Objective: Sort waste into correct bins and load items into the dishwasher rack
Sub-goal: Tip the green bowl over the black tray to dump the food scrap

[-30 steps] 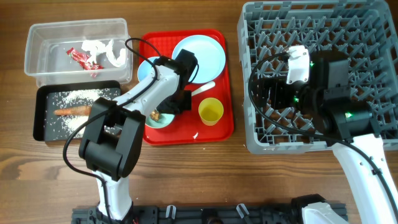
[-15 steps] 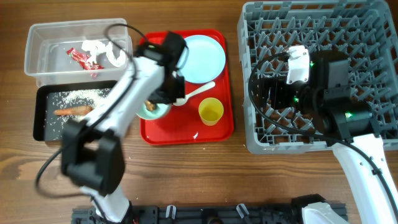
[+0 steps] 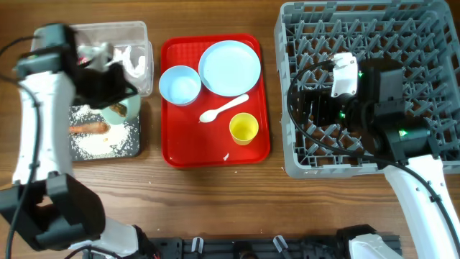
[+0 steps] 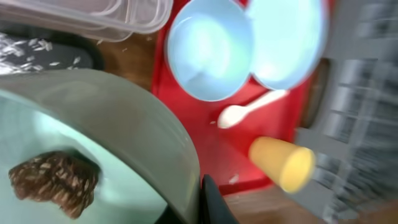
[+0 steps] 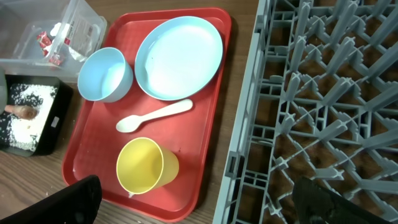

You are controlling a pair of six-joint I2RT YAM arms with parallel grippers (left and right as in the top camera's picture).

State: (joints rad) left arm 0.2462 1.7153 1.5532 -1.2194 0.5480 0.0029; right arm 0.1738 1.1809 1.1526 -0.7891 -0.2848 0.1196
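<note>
The bowl holds a food lump, so it tips over the black tray [image 3: 133, 147] in my left gripper next. It then lowers onto the red serving tray's bare near corner [image 3: 188, 138] for release.
My left gripper [image 3: 113, 99] is shut on the rim of a pale blue bowl [image 3: 116, 110] and holds it over the black tray [image 3: 133, 147]. In the left wrist view the bowl [image 4: 124, 124] holds a small brown food lump [image 4: 53, 177], with my finger [image 4: 205, 199] against its rim. The black tray holds rice grains [image 3: 100, 142] and a carrot-like piece [image 3: 88, 129]. The clear tub [image 3: 144, 43] holds crumpled white paper [image 3: 134, 59]; the arm partly hides it. My right gripper [image 5: 199, 208] is open and empty above the grey dishwasher rack [image 3: 424, 43].
The red serving tray [image 3: 215, 155] carries a second blue bowl [image 3: 180, 85], the blue plate [image 3: 230, 66], the white spoon [image 3: 223, 109] and the yellow cup [image 3: 244, 129]. Bare wooden table lies in front of the trays.
My left gripper has lifted the bowl with the brown lump off the red tray and carried it left over the black tray. The right arm has not moved.
</note>
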